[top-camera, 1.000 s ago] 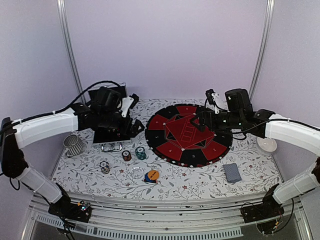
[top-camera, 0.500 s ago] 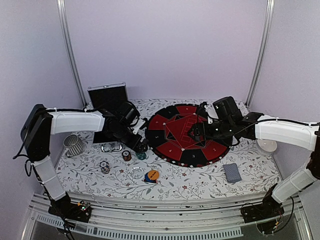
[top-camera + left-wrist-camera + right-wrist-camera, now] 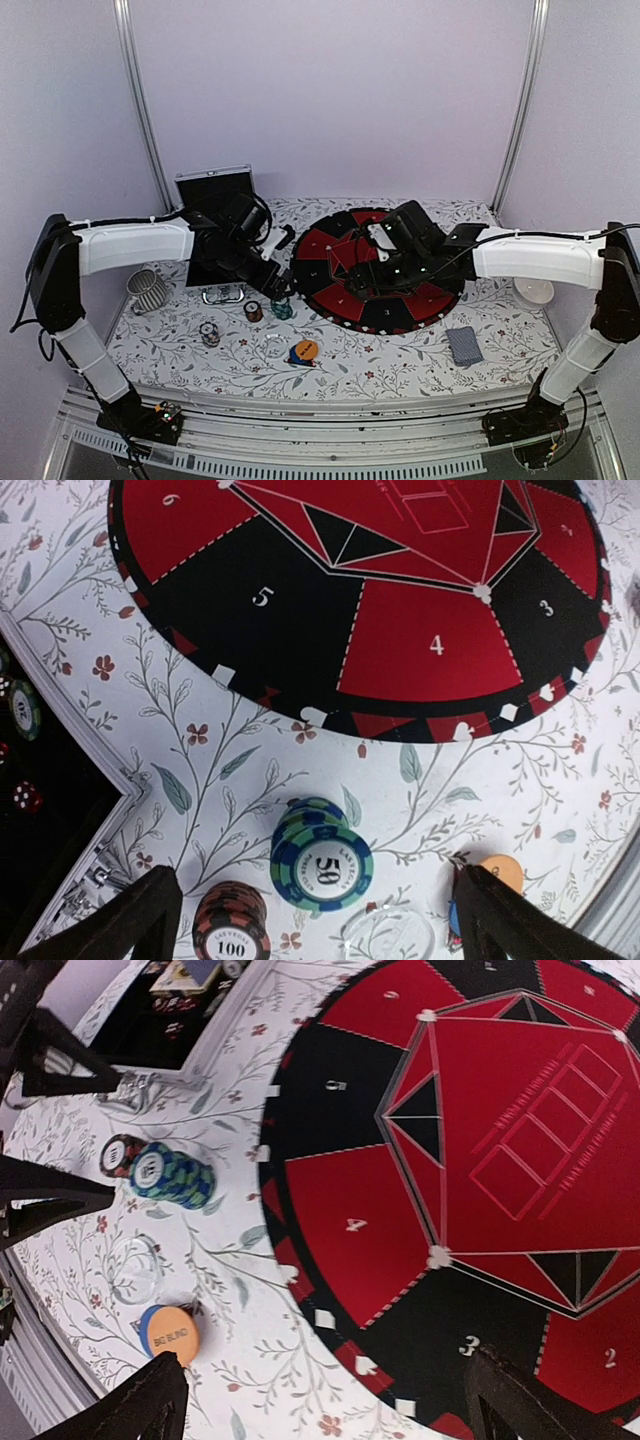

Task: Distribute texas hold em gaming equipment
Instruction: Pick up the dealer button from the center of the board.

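Observation:
The open left gripper moves back past the teal stack next and comes down around the disc's rim, since the clear disc [image 3: 275,346] lies flat on the tabletop.
A teal chip stack [image 3: 322,855] marked 50 stands on the table in front of the mat, and it shows from above [image 3: 282,308] and in the right wrist view [image 3: 170,1175]. A brown-red stack [image 3: 232,925] marked 100 stands beside it. An orange button [image 3: 306,349] lies over a blue one [image 3: 296,357]. The grey-blue cards [image 3: 464,345] lie at the front right. My left gripper [image 3: 320,920] is open and empty, well above the teal stack [image 3: 280,292]. My right gripper [image 3: 335,1410] is open and empty over the mat's near-left part [image 3: 360,272].
The round red-and-black mat [image 3: 440,295] fills the middle. The open black case [image 3: 215,190] is at the back left. A third chip stack [image 3: 209,333] and a clear disc [image 3: 272,345] lie in front. A ribbed metal cup [image 3: 148,290] stands far left, a white bowl [image 3: 533,290] far right.
My left gripper has swung from over the case to above the teal stack. My right gripper has moved left across the mat. Nothing on the table has moved.

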Controlling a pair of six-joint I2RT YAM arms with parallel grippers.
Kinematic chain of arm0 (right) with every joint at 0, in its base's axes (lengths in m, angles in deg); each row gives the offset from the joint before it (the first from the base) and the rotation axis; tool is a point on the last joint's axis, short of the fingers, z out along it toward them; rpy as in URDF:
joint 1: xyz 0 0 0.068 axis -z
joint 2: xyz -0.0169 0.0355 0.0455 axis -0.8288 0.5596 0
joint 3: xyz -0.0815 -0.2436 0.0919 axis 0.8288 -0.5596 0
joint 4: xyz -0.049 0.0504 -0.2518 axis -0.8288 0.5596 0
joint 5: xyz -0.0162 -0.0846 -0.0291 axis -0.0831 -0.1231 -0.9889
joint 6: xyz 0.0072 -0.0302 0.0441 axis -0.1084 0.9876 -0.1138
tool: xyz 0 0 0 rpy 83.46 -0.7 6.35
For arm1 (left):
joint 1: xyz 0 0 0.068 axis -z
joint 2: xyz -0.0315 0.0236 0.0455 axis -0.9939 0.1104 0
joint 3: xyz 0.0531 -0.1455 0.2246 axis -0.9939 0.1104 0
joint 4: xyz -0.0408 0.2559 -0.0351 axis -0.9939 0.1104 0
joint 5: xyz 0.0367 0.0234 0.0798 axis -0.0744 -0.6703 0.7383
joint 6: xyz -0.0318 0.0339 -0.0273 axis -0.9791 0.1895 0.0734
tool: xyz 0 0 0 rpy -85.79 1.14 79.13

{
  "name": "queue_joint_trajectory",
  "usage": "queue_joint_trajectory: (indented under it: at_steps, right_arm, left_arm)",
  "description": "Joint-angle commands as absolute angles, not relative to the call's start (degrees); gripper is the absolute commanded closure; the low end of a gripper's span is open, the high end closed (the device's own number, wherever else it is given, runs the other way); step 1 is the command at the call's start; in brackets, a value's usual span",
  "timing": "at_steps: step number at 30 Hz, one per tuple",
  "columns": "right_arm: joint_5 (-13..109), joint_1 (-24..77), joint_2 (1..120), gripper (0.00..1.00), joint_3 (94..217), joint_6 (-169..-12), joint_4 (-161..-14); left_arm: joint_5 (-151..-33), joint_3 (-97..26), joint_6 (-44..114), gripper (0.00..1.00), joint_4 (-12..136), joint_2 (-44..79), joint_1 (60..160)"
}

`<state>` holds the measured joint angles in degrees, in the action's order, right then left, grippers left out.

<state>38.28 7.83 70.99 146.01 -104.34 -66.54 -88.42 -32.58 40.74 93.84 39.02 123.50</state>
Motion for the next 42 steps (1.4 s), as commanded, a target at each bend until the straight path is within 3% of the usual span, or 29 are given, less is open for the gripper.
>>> queue_joint_trajectory:
  at_steps: [1,7,13,29,42]
  right_arm:
    - [35.5,-0.4,77.0,0.01,153.4,-102.9,-63.4]
    - [39.2,-5.5,84.9,0.01,159.2,-102.4,-60.4]
    - [37.2,-5.5,83.0,0.01,155.9,-105.0,-60.4]
    - [32.1,-5.5,77.9,0.01,149.8,-106.1,-60.2]
    - [30.8,-5.5,76.6,0.01,146.1,-105.5,-60.5]
  left_arm:
    - [-89.6,-30.2,40.1,0.02,95.7,33.1,124.5]
    - [-91.4,-24.7,35.9,0.05,100.2,24.3,126.6]
    - [-92.0,-20.5,34.4,0.08,107.3,23.5,132.5]
    - [-86.6,-22.7,36.2,0.07,107.1,38.8,136.8]
    - [-86.2,-25.0,37.6,0.14,102.5,45.1,134.6]
